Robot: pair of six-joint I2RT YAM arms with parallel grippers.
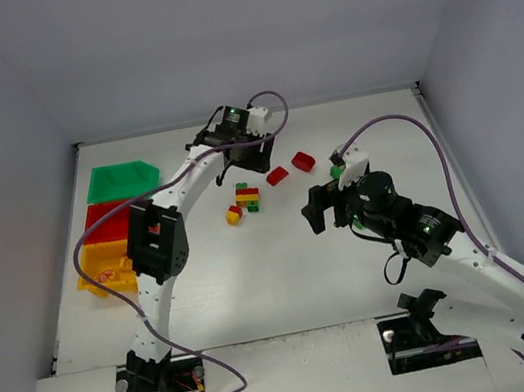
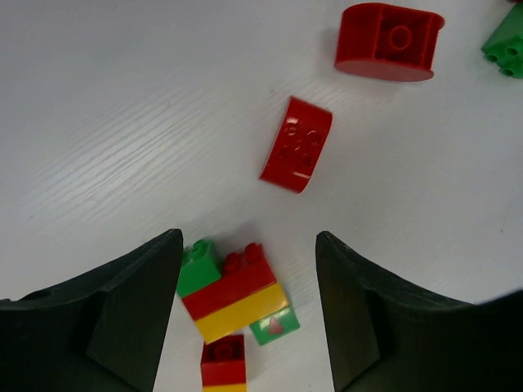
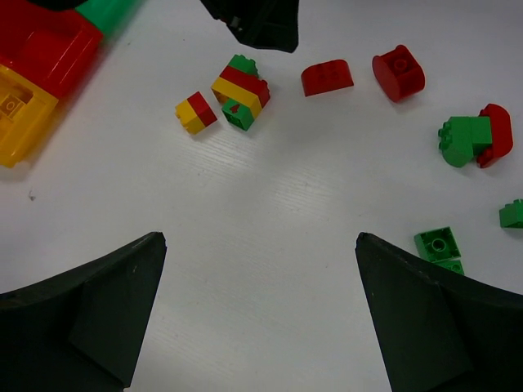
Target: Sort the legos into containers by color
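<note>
The red curved brick (image 1: 278,175) (image 2: 297,144) lies clear of other legos, so the left gripper will move toward the right in the top view and down around it next.
A mixed stack of red, yellow and green legos (image 2: 237,294) lies on the white table, with a small red-and-yellow pair (image 2: 222,363) beside it. My left gripper (image 2: 249,237) hovers open over the stack, its fingers either side and holding nothing. In the top view it (image 1: 248,163) hangs just beyond the stack (image 1: 246,197). Past it lie a red curved brick (image 2: 297,144) and a red rounded brick (image 2: 388,42). My right gripper (image 3: 261,237) stands wide open over bare table, empty. The green (image 1: 120,180), red (image 1: 109,218) and yellow (image 1: 107,264) containers sit at the left.
To the right of the right gripper lie a green-and-red pair (image 3: 474,139), a flat green brick (image 3: 437,243) and another green one (image 3: 513,214). The left arm's elbow (image 1: 155,240) reaches over the containers. Grey walls close in the table on three sides.
</note>
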